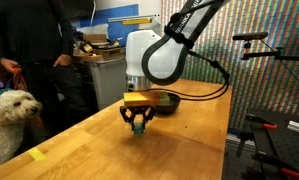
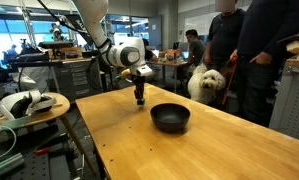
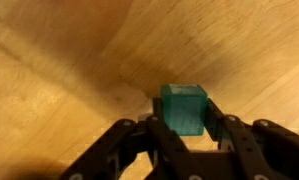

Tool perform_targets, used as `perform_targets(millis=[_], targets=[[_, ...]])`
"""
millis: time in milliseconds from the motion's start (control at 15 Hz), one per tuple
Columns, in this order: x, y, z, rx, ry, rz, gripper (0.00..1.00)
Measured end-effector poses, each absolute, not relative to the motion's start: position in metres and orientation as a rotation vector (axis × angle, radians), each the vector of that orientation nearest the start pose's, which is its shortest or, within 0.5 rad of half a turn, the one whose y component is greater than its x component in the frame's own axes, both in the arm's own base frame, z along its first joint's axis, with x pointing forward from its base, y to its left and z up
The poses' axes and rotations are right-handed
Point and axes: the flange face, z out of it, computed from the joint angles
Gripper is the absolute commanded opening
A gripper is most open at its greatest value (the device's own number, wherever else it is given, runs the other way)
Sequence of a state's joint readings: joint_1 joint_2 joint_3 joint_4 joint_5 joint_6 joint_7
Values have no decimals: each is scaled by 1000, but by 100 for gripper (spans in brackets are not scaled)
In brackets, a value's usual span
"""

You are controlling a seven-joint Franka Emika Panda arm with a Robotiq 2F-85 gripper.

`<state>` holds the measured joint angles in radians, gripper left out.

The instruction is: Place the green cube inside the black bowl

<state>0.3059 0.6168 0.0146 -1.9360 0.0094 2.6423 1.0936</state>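
I will lift, lower and release the green cube [image 3: 183,107] inside the raised-rim black bowl.
The green cube [image 3: 183,107] sits between the two black fingers of my gripper [image 3: 185,128], which is shut on it. It shows as a small green spot at the fingertips in an exterior view [image 1: 139,128]. The gripper [image 2: 140,98] points straight down, low over the wooden table; I cannot tell whether the cube touches the wood. The black bowl [image 2: 170,117] stands empty on the table, a short way from the gripper and apart from it. In an exterior view it is partly hidden behind the gripper [image 1: 166,102].
A flat yellow tape piece [image 1: 36,154] lies near a table edge. A white dog [image 2: 204,81] and standing people [image 2: 251,50] are beside the table. A side table [image 2: 29,108] holds a headset. Cables hang in loops from the robot arm [image 1: 204,93].
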Motion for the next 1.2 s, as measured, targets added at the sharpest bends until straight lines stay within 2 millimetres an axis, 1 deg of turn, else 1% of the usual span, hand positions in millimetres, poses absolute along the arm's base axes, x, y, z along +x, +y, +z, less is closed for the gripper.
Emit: perform_targets(millis=[200,467,600,733,933,1200], targets=[[606,186,193,-2839,1168,-171,18],[616,169,232,-2826,1166,-288,18],[620,157,251,-2811,1184,-341,18],[622,142,266,-2793,1222,-381,18],[622,116,277,-2773,1298,-423,18],[619,82,283,-2765,1399,-480,18]])
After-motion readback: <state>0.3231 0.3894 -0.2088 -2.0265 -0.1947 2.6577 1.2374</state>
